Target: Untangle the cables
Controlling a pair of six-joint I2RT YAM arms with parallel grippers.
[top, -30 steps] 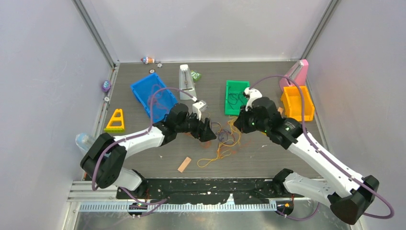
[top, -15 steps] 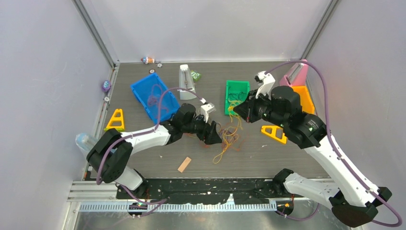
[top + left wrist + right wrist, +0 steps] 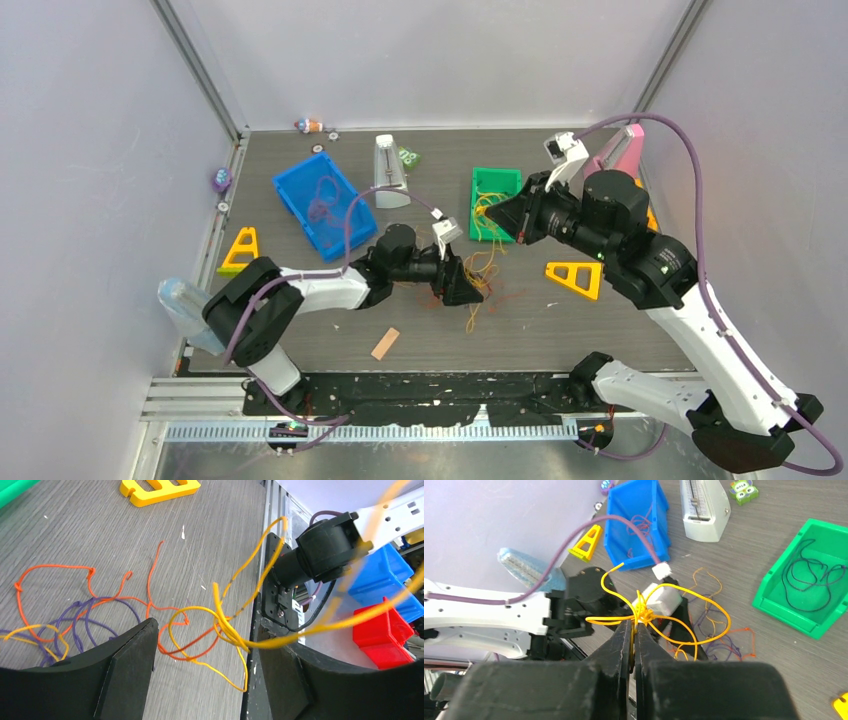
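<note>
The bunched yellow cable loops hang below my left gripper and between its open fingers, so I need to move it down over them next and close on them.
My right gripper (image 3: 633, 625) is shut on a knotted bunch of the yellow cable (image 3: 644, 614) and holds it up above the table. Its loops hang down toward the tangle (image 3: 480, 275). My left gripper (image 3: 207, 640) is open and low over the table, with yellow cable loops (image 3: 227, 630) and a red cable strand (image 3: 170, 650) lying between its fingers, ungripped. More red cable (image 3: 50, 567) and purple cable (image 3: 95, 600) lie spread on the table to its left. In the top view the left gripper (image 3: 472, 290) sits at the tangle and the right gripper (image 3: 493, 213) is over the green bin.
A green bin (image 3: 497, 173) holds a dark cable (image 3: 819, 575). The blue bin (image 3: 300, 185) holds a thin cable. A white wedge-shaped device (image 3: 388, 170), two yellow triangles (image 3: 575, 275) (image 3: 242, 250), a wooden stick (image 3: 385, 343) and a pink object (image 3: 625, 150) are on the table.
The right gripper has risen, drawing the yellow cable up out of the tangle. The left arm has slid right along the table, its gripper staying open.
</note>
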